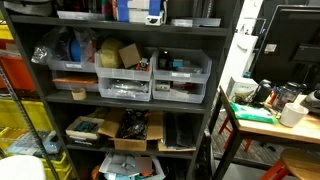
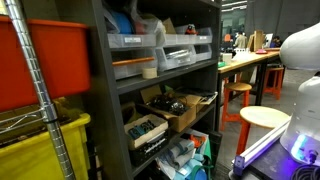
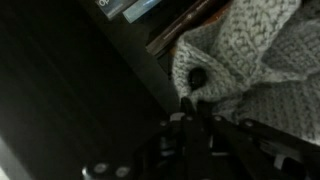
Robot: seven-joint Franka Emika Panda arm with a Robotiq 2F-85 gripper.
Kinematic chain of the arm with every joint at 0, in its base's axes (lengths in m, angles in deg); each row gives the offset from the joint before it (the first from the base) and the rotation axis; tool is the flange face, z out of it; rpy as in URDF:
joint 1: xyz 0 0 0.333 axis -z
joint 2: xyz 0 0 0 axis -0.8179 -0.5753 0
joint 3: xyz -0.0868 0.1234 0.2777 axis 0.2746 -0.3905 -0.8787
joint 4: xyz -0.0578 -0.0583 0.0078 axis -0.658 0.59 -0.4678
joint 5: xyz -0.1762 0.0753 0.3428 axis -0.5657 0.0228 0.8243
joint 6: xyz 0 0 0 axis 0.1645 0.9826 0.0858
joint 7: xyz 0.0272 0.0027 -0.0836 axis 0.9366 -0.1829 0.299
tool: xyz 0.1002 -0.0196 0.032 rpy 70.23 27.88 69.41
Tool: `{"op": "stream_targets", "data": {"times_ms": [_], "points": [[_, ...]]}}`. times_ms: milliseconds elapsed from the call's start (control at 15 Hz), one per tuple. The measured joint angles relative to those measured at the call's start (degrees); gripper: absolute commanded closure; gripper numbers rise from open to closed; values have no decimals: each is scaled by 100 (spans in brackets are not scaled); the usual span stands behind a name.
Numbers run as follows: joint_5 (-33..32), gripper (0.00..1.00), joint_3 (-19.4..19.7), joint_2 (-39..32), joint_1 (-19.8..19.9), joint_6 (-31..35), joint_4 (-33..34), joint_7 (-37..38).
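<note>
My gripper moves toward the top of the wrist view next, over the slim book spines, and releases the knitted toy animal, since they lie just past my gripper.
In the wrist view a grey-white knitted toy animal (image 3: 250,60) with a dark round eye (image 3: 198,77) fills the upper right. My gripper (image 3: 192,104) comes up from the bottom middle, its two dark fingers pressed together. The tips sit at the bunched lower edge of the knitted toy animal, just under the eye, and look pinched on a fold of the toy. A dark slanted shelf edge (image 3: 130,50) runs just left of the knitted toy animal. The gripper does not show in the exterior views, and the knitted toy animal can't be made out there either.
A dark metal shelf rack (image 1: 130,95) holds clear drawer bins (image 1: 125,82) and boxes. A workbench (image 1: 260,118) with clutter stands beside it. A white robot body (image 2: 300,60), a round stool (image 2: 265,118), an orange bin (image 2: 50,60) and a yellow crate (image 2: 40,150) are nearby.
</note>
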Motion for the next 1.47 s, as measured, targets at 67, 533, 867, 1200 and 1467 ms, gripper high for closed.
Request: {"op": "stream_targets", "data": {"times_ms": [67, 533, 867, 1200, 1467], "points": [[-61, 98, -94, -136, 83, -63, 121, -6], [-327, 57, -441, -771, -9, -649, 345, -264], [-520, 23, -458, -1057, -627, -913, 69, -333], [-579, 0, 443, -1035, -1789, -856, -682, -307], [-579, 0, 1473, -767, -3006, -793, -1483, -297]]}}
